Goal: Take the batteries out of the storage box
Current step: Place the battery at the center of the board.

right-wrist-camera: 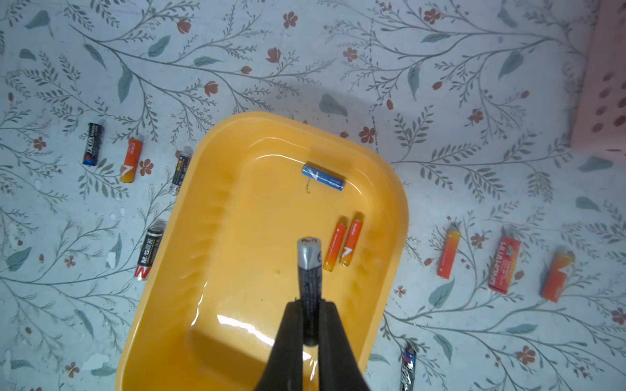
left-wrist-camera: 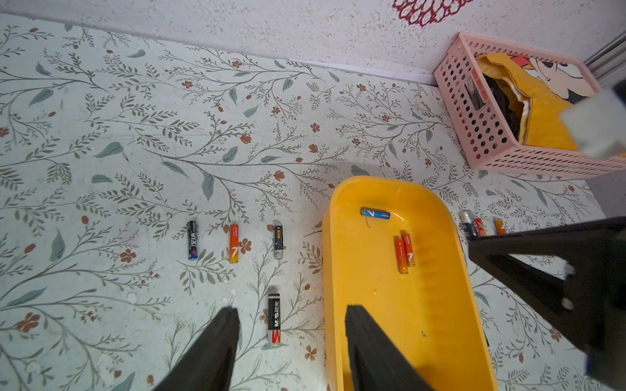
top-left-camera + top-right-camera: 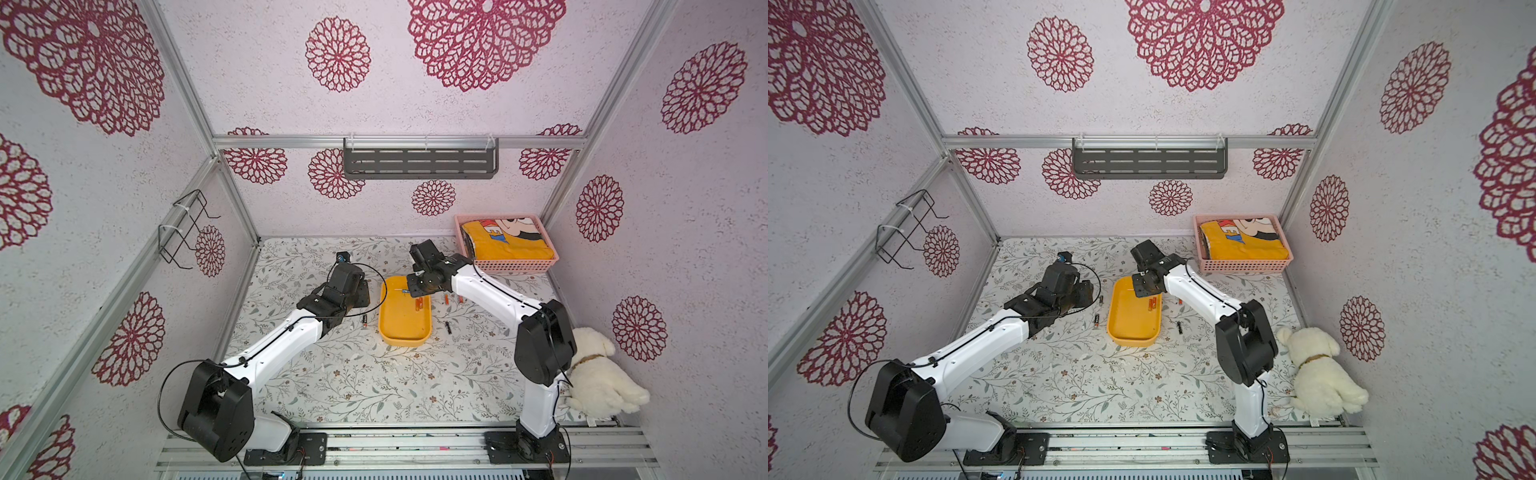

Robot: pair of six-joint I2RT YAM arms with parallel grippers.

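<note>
My right gripper crosses the box's rim toward the plush dog, lowers and releases next. Clear tabletop lies below and back, outside the box (image 1: 254, 237), beside the lone battery.
The yellow storage box (image 1: 254, 237) stands mid-table, seen in both top views (image 3: 401, 324) (image 3: 1129, 320). Inside it lie a blue battery (image 1: 323, 176) and two orange batteries (image 1: 342, 243) side by side. My right gripper (image 1: 310, 304) hangs above the box, shut on a dark grey battery (image 1: 309, 267) that sticks out past its tips. My left gripper (image 2: 291, 311) is open at the box's left side, one finger over the table and one over the box (image 2: 372, 270). A black battery (image 2: 274, 320) lies on the table below the gap.
More batteries lie on the table: three in a row left of the box (image 2: 233, 243), several right of it (image 1: 448, 254) (image 1: 503, 264). A pink basket with yellow cloth (image 3: 505, 245) stands at the back right. A white plush dog (image 3: 598, 374) lies by the right arm's base.
</note>
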